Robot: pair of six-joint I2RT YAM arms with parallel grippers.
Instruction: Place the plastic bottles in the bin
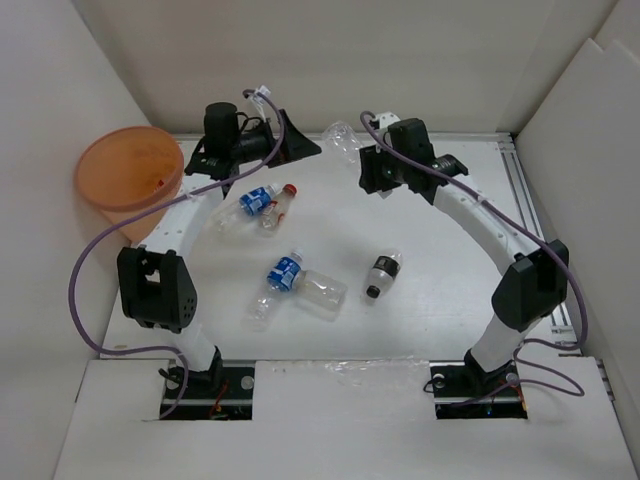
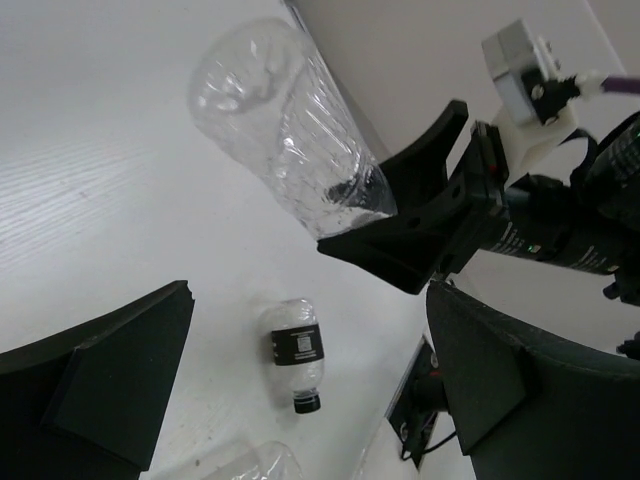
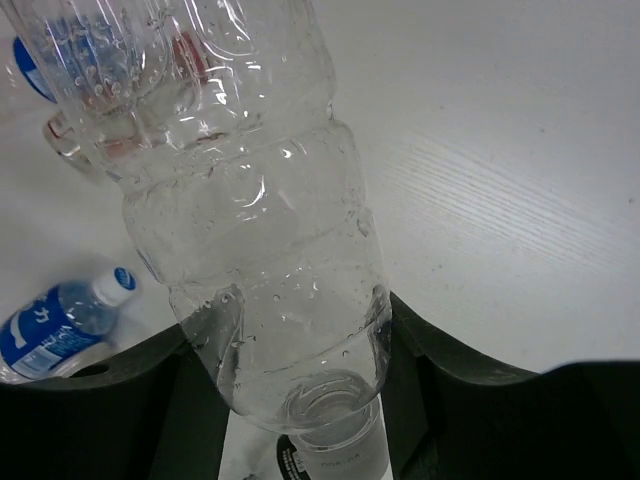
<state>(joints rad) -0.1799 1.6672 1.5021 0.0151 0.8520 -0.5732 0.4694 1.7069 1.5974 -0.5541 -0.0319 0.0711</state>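
Note:
I will move my left gripper to the right in the top view, onto the loose end of the clear bottle (image 1: 342, 138), because the fingers of my right gripper cover its other end.
My right gripper (image 1: 362, 160) is shut on a clear label-less plastic bottle (image 1: 342, 138) and holds it above the far middle of the table. In the right wrist view the bottle (image 3: 260, 230) fills the gap between the two fingers (image 3: 450, 400). My left gripper (image 1: 303, 140) is open and empty just left of that bottle; in its own view the gripper (image 2: 310, 400) faces the held bottle (image 2: 285, 130). The orange bin (image 1: 128, 175) stands at the far left. Several bottles lie on the table: blue-labelled (image 1: 257, 200), red-capped (image 1: 280, 205), blue-labelled (image 1: 283, 274), clear (image 1: 320, 291), black-labelled (image 1: 382, 275).
White walls close in the table on the left, back and right. A metal rail (image 1: 535, 230) runs along the right edge. The black-labelled bottle (image 2: 297, 350) lies below both grippers. A purple cable (image 1: 85, 270) loops beside the left arm.

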